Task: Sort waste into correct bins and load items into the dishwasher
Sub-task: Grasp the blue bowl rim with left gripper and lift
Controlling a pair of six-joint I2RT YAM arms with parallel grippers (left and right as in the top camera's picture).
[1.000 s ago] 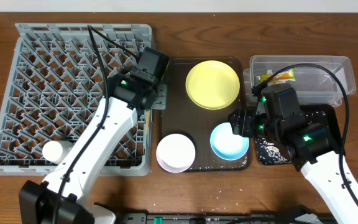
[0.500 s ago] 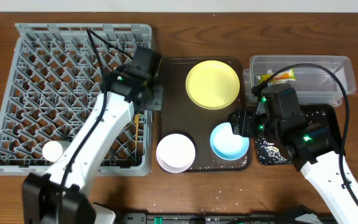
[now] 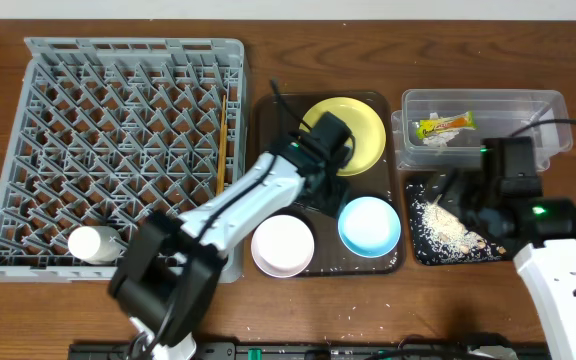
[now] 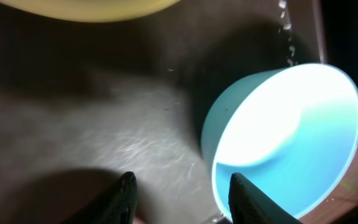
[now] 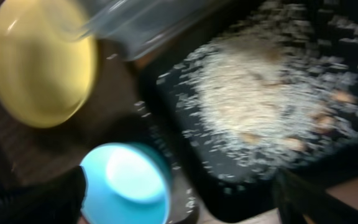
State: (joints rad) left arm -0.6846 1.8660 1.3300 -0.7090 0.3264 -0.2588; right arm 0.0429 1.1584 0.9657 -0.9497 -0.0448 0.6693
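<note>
The light blue bowl's rim already shows between the left gripper's open fingers, so the robot will lower its left gripper over the side of the bowl's rim nearest to it and close.
The grey dish rack (image 3: 118, 150) holds a white cup (image 3: 93, 243) and wooden chopsticks (image 3: 220, 140) along its right side. The yellow plate (image 3: 353, 125), light blue bowl (image 3: 369, 225) and white-pink bowl (image 3: 283, 245) sit on the brown tray (image 3: 268, 150). My left gripper (image 3: 334, 188) is open just left of the blue bowl (image 4: 284, 130); its fingers (image 4: 188, 199) straddle the bowl's near rim. My right gripper (image 3: 450, 192) is open and empty (image 5: 173, 208) over the black tray (image 3: 528, 190), which holds rice crumbs (image 5: 260, 99). The wrapper (image 3: 444, 125) lies in the clear tub (image 3: 553, 110).
Loose rice grains lie on the brown tray beside the blue bowl (image 5: 126, 183) and on the table in front of it. The clear tub and the black tray stand close together at the right of the brown tray.
My left arm swung from the rack's right edge across to the blue bowl. My right gripper pulled back from the blue bowl to over the black tray, where more rice now shows.
</note>
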